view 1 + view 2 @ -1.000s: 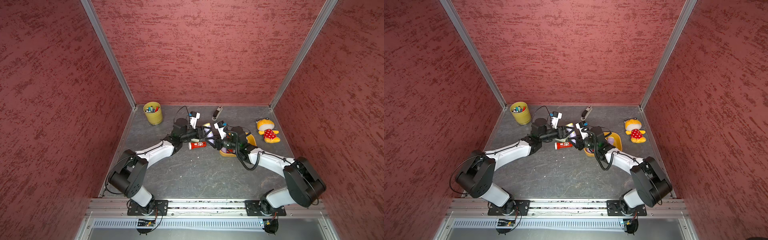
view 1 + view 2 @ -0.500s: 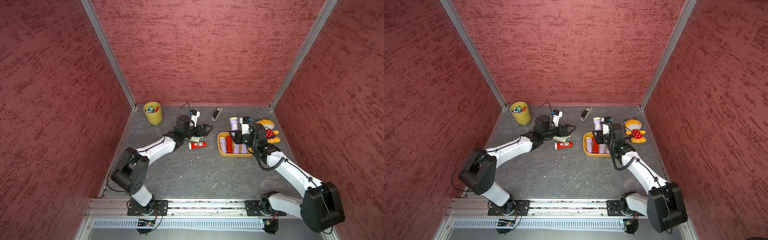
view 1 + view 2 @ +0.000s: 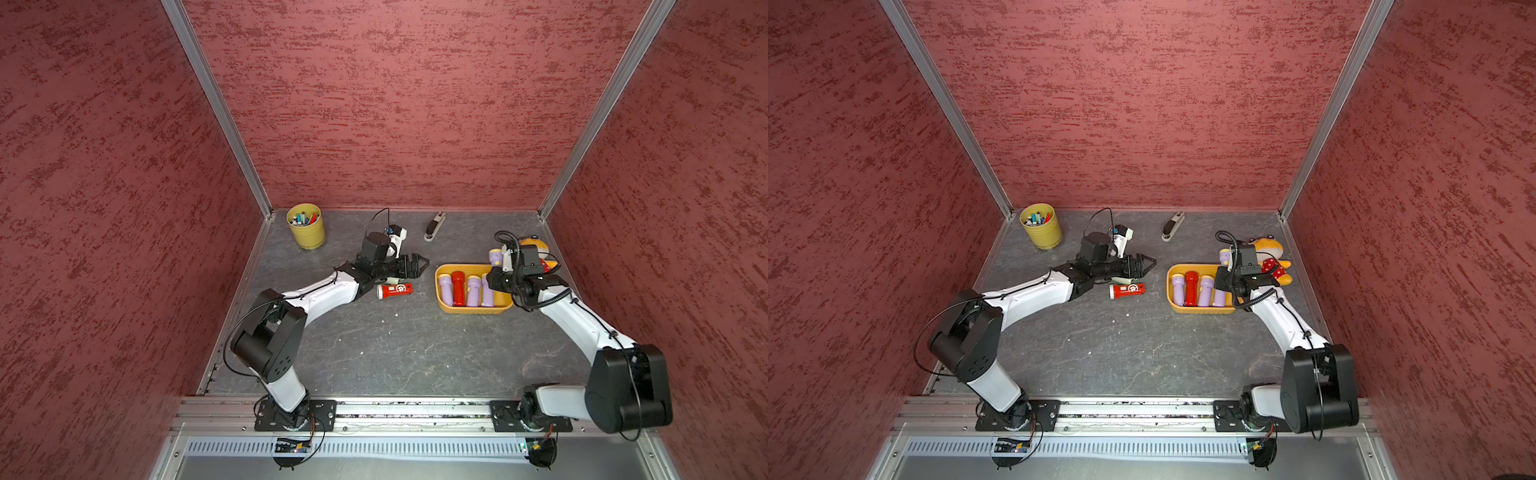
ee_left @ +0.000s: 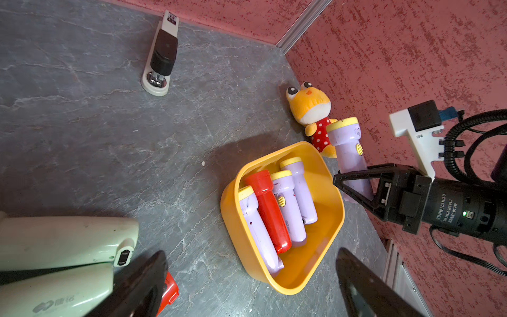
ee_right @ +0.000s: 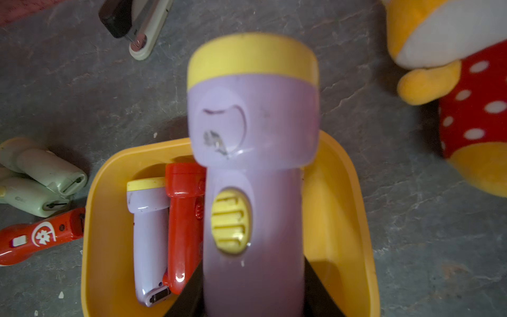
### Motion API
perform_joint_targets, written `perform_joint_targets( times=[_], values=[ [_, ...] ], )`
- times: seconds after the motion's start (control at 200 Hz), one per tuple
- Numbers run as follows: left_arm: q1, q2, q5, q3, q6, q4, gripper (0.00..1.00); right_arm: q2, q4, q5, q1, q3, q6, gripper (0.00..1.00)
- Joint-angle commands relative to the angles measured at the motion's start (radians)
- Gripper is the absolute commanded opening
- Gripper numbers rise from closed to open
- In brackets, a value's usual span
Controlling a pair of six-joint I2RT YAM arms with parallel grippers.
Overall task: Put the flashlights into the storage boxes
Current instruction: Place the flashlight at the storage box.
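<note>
My right gripper should move down next and let go of the lilac flashlight in the box's empty end [image 3: 502, 300] [image 5: 334, 240], which is below the gripper, because other flashlights fill the rest.
The orange-yellow storage box [image 3: 473, 309] [image 3: 1200, 309] [image 4: 274, 285] [image 5: 90, 219] holds three lilac flashlights and a red one [image 3: 457, 286] side by side. My right gripper [image 3: 500, 272] [image 4: 354, 186] [image 5: 252, 288] is shut on another lilac flashlight [image 3: 495, 257] [image 3: 1225, 257] [image 4: 348, 148] [image 5: 252, 137], held tilted above the box's right end. My left gripper [image 3: 419, 264] [image 3: 1148, 262] [image 4: 251, 251] hangs open and empty, left of the box. Below it a red flashlight [image 3: 395, 290] [image 3: 1127, 290] [image 5: 41, 236] lies on the table beside two pale green flashlights [image 4: 63, 238] [image 5: 46, 170].
A round yellow cup of pens [image 3: 306, 226] stands at the back left. A stapler [image 3: 434, 226] [image 4: 162, 55] lies near the back wall. An orange plush toy [image 3: 1266, 257] [image 4: 310, 109] lies to the right of the box, by the right wall.
The two grippers were together left of the box. My left gripper has opened and sunk a little. My right gripper has carried the lilac flashlight over to the box's right end.
</note>
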Motion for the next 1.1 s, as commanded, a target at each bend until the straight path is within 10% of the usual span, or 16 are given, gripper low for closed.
perform_joint_targets(
  times=[0.0, 0.326, 0.536, 1.097],
  values=[
    [-0.004, 0.011, 0.0, 0.024, 0.006, -0.018, 0.95, 0.036, -0.044, 0.044, -0.004, 0.042, 0.005, 0.31],
    [-0.006, 0.011, 0.003, 0.032, 0.012, -0.035, 0.96, 0.149, -0.052, 0.123, -0.012, 0.065, 0.004, 0.35],
    [-0.006, 0.016, 0.0, 0.031, 0.012, -0.045, 0.96, 0.146, -0.09, 0.168, -0.012, 0.081, -0.005, 0.58],
    [-0.007, 0.009, -0.027, 0.032, 0.017, -0.06, 0.97, 0.219, -0.064, 0.207, -0.015, 0.111, -0.042, 0.39]
  ],
)
